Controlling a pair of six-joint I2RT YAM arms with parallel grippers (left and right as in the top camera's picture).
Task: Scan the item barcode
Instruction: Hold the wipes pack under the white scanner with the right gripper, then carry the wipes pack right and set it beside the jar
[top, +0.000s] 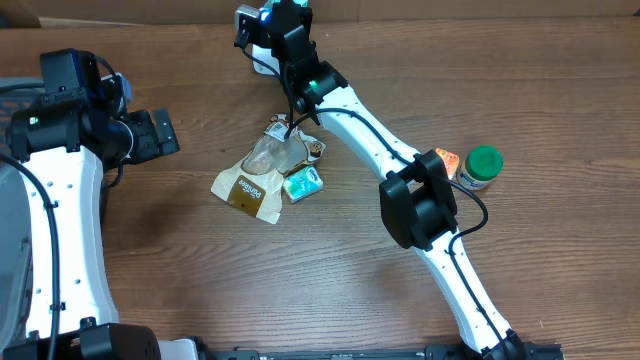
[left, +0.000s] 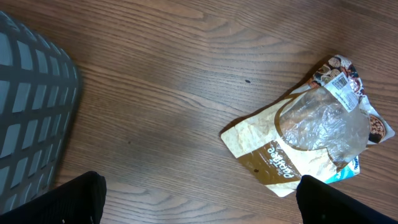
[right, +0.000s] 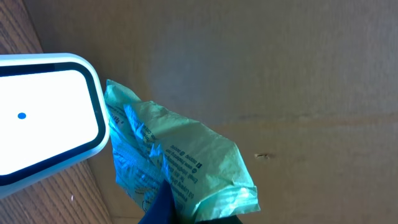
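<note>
My right gripper has bare wood (top: 424, 138) below and to its right in the overhead view, beside the orange packet, so next it will swing back to that wood, lower and release.
My right gripper (right: 186, 215) is shut on a crinkled light-green packet (right: 180, 158) with small print on it, held up at the far edge of the table. The packet's left edge is right next to the white scanner (right: 43, 118), which has a dark rim and a blue dot. From overhead, the right gripper (top: 283, 22) (top: 248, 24) is at the back by the scanner, and the packet is partly hidden there. My left gripper (top: 160, 133) hangs open at the left over bare wood, its fingers (left: 81, 199) wide apart and holding nothing.
A brown-and-white pouch (top: 250, 185) lies mid-table beside a small teal packet (top: 302, 183). A green-lidded jar (top: 481, 166) and an orange packet (top: 446, 160) sit at the right. A grey basket (left: 31, 112) is at the left. A cardboard wall (right: 280, 74) stands behind the scanner.
</note>
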